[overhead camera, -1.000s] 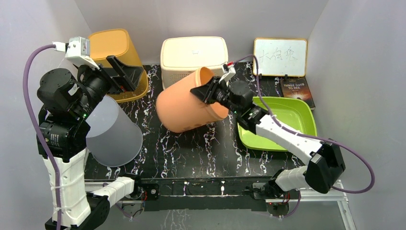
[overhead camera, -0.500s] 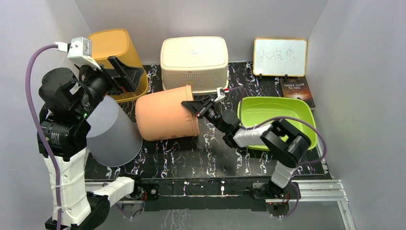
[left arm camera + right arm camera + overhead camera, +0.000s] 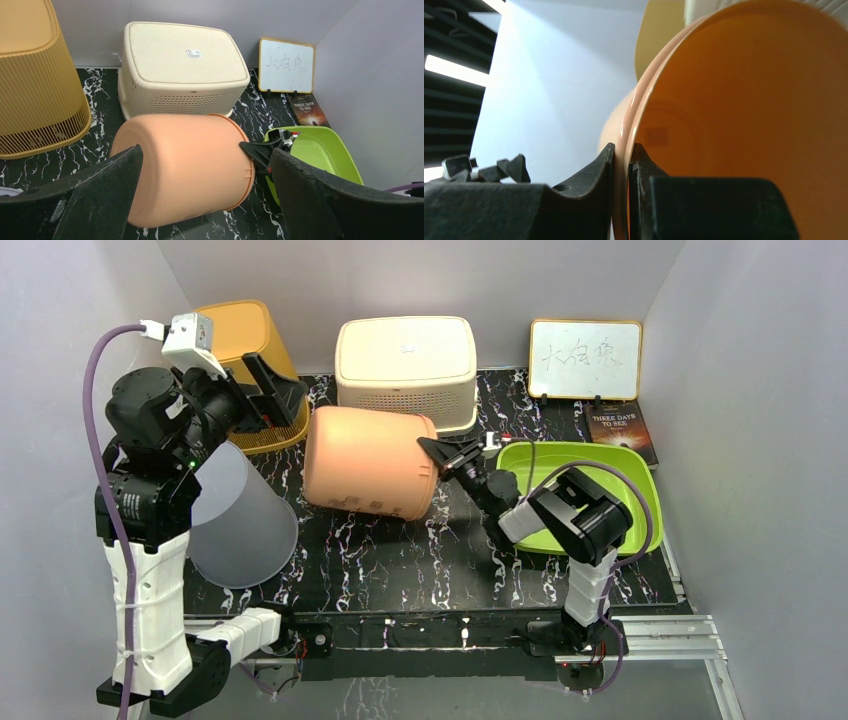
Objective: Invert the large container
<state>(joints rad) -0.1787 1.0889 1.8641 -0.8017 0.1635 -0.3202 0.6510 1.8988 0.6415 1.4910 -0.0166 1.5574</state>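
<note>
The right gripper turns and moves down next, tipping the bucket's rim down onto the tabletop point(image 3: 441, 508) beside the tray, and releases. The bucket's opening faces the green tray.
The large container is a salmon-orange bucket point(image 3: 368, 462) held sideways in the air above mid table, base to the left, open mouth to the right. It also shows in the left wrist view point(image 3: 182, 165). My right gripper point(image 3: 436, 453) is shut on the bucket's rim at its right side; in the right wrist view the two fingers pinch the rim point(image 3: 624, 165), one inside, one outside. My left gripper point(image 3: 265, 395) is open and empty, raised at the left above the yellow basket, looking down at the bucket point(image 3: 205, 200).
A yellow slatted basket point(image 3: 245, 340) stands upside down at back left, a cream bin point(image 3: 405, 365) upside down at back centre. A green tray point(image 3: 600, 485) lies right of the bucket. A grey inverted bucket point(image 3: 235, 515) stands front left. A whiteboard point(image 3: 585, 358) and book point(image 3: 620, 430) are back right.
The right arm has folded down and swung the bucket from a raised tilt to lying low on its side, mouth now facing right. The left arm shifted slightly right.
</note>
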